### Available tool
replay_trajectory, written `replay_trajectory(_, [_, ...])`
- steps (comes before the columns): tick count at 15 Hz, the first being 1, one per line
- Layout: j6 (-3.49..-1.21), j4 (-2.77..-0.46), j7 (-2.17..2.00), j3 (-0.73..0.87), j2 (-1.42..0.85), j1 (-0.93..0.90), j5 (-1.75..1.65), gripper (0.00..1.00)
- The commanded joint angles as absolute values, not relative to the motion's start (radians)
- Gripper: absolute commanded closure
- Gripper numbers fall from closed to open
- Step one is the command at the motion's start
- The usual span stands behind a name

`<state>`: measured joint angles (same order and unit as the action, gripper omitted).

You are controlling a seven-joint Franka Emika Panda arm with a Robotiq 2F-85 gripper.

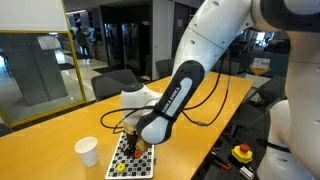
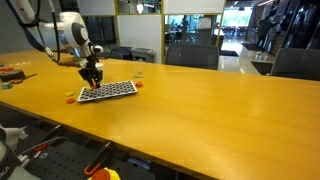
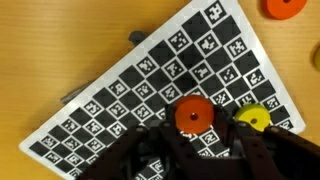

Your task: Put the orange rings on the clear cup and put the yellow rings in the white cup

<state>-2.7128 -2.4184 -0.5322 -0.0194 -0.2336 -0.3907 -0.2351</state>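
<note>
The gripper rises off the checkered board (image 2: pixel 107 92) next, carries the orange ring outward and releases it over the clear cup, as that cup stands outward of the gripper.
In the wrist view an orange ring (image 3: pixel 194 113) is held just above the black-and-white checkered board (image 3: pixel 150 80), with my gripper (image 3: pixel 195 126) shut on it, a dark finger on each side. A yellow ring (image 3: pixel 252 117) sits just right of it on the board. Another orange ring (image 3: pixel 285 5) lies on the wood past the board's corner. In both exterior views the gripper (image 1: pixel 128 143) (image 2: pixel 93 82) is down at the board (image 1: pixel 135 160) (image 2: pixel 107 92). The white cup (image 1: pixel 87 150) stands beside the board. The clear cup (image 2: pixel 139 73) is faint behind the board. Two orange rings lie on the table.
The long wooden table (image 2: pixel 200 120) carries the board near one end. A red button on a yellow box (image 1: pixel 242 153) and cables sit off the table's side. Chairs (image 1: pixel 118 82) stand along the far edge.
</note>
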Motion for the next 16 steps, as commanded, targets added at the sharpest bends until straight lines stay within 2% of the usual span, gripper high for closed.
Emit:
replay_trajectory(1, [-2.628,-2.372,-0.529,-0.022,-0.159,-0.353,-0.259,0.77])
replay_trajectory(8, [-2.547,-2.193,-0.401,-0.029,-0.182,-0.222,-0.215,0.78])
replay_trajectory(16, [-2.487,-1.962,-0.217,-0.023,-0.361,-0.115,-0.127,0.78])
